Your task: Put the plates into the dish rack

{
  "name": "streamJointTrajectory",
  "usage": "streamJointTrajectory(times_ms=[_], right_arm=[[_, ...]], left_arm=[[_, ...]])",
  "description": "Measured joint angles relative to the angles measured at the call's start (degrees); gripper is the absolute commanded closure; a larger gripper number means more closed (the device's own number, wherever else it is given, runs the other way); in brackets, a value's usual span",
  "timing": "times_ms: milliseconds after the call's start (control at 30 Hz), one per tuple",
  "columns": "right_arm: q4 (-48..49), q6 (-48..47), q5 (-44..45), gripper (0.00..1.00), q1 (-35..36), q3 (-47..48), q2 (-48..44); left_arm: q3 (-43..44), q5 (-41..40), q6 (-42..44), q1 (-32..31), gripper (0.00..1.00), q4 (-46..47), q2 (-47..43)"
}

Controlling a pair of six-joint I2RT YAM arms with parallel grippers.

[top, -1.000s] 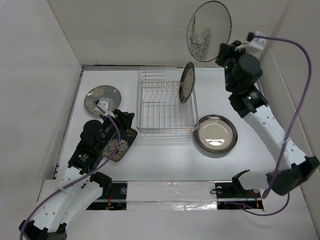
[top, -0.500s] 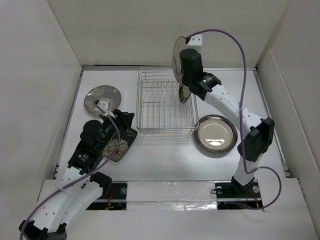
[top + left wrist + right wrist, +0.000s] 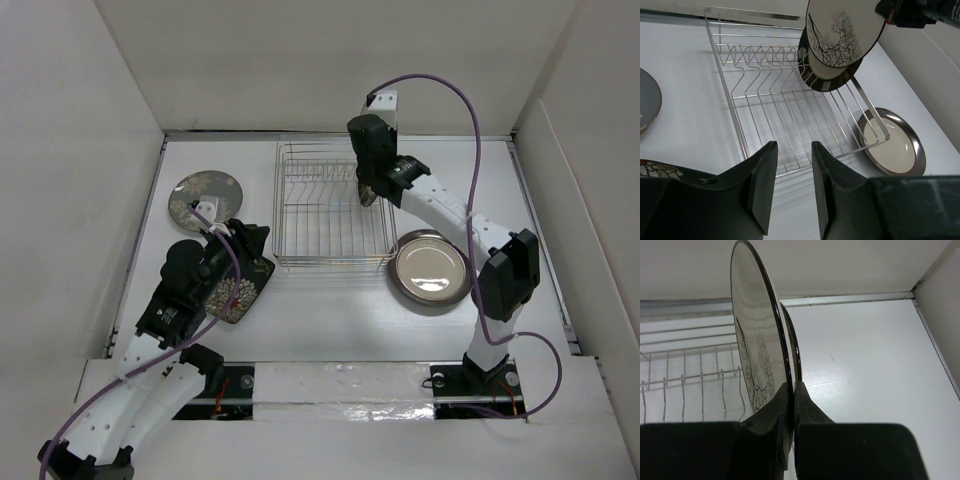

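The cream plate's edge still hangs above the rack's wires, so my right gripper will next lower the cream plate's bottom edge between the rack (image 3: 335,262) wires, beside the standing dark-rimmed plate.
My right gripper (image 3: 372,158) is shut on the rim of a cream plate with a dark rim and a tree design (image 3: 842,30). It holds the plate upright over the right end of the silver wire dish rack (image 3: 335,262). In the right wrist view the pinched plate (image 3: 757,340) sits close beside a second dark-rimmed plate (image 3: 793,347) that stands in the rack (image 3: 690,375). My left gripper (image 3: 792,147) is open and empty above the black square flowered plate (image 3: 240,292). A grey floral plate (image 3: 205,195) lies at the left.
A brown-rimmed, cream-centred plate (image 3: 430,267) lies flat on the table right of the rack; it also shows in the left wrist view (image 3: 892,145). White walls enclose the table on the left, back and right.
My right arm has swung the tree-design plate from high at the back right down to the rack's right end, next to the standing plate. The left arm has not moved.
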Motion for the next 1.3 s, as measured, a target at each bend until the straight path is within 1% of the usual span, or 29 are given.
streamJointTrajectory(times_ms=[267,533,600,633,667,733,767,833,867,933,967,1033,1067,1100,1167,1233,1267,1300], right_arm=[[-0.4,2.4,-1.5,1.00,0.0,-4.5,0.4],[0.3,5.8,-3.5,1.00,0.3,-7.2,3.0],[1.6,6.9,-2.4,1.00,0.8,-7.9,4.2],[2.3,7.1,-1.9,0.98,1.0,-8.0,4.6],[2.6,7.5,-1.5,0.86,1.1,-8.0,4.8],[3.6,8.6,-1.4,0.73,1.1,-8.3,4.9],[3.8,9.0,-1.7,0.57,1.1,-8.4,4.9],[4.3,9.5,-2.4,0.48,0.7,-8.6,4.9],[4.4,9.5,-3.1,0.42,0.3,-8.8,4.7],[5.3,9.7,-5.8,0.35,-0.7,-9.8,3.8],[5.8,9.8,-8.2,0.28,-1.3,-10.7,2.7],[6.3,9.9,-13.1,0.22,-2.4,-12.3,-0.2],[6.7,9.8,-15.6,0.18,-2.9,-13.1,-2.2],[7.1,9.8,-17.6,0.16,-3.3,-14.0,-4.2],[8.6,9.4,-21.2,0.15,-4.1,-17.3,-9.6],[10.1,9.5,-24.7,0.15,-5.2,-23.0,-17.0],[10.5,9.7,-26.1,0.16,-5.9,-25.9,-20.8],[11.8,10.1,-27.7,0.20,-6.9,-29.1,-24.5]], left_arm=[[0.0,-0.9,0.0,0.0,0.69,0.0,1.4],[0.0,-1.0,-0.2,0.0,0.69,-1.8,7.6],[0.0,-0.8,-0.2,0.0,0.69,-2.6,9.8],[0.0,-0.7,-0.2,0.0,0.69,-2.9,10.4],[0.0,-0.7,-0.2,0.0,0.69,-3.0,10.9],[0.0,-0.4,-0.2,0.0,0.69,-3.0,11.6],[0.0,-0.2,-0.2,0.0,0.69,-3.0,12.0],[0.1,0.2,-0.2,0.0,0.69,-3.0,12.8],[0.1,0.4,-0.2,0.0,0.69,-3.0,13.2],[0.3,0.8,-0.2,0.0,0.69,-3.0,14.2],[0.3,1.1,-0.2,0.0,0.69,-3.0,14.7],[0.5,1.4,-0.2,0.0,0.69,-3.0,15.5],[0.5,1.4,-0.2,0.0,0.69,-3.0,15.8],[0.5,1.4,-0.2,0.0,0.69,-3.0,15.9],[0.5,1.6,-0.2,0.0,0.69,-3.0,15.9],[0.5,1.8,-0.2,0.0,0.69,-3.0,15.9],[0.5,1.8,-0.2,0.0,0.69,-3.0,15.9],[0.5,1.9,-0.3,0.1,0.69,-3.0,15.8]])
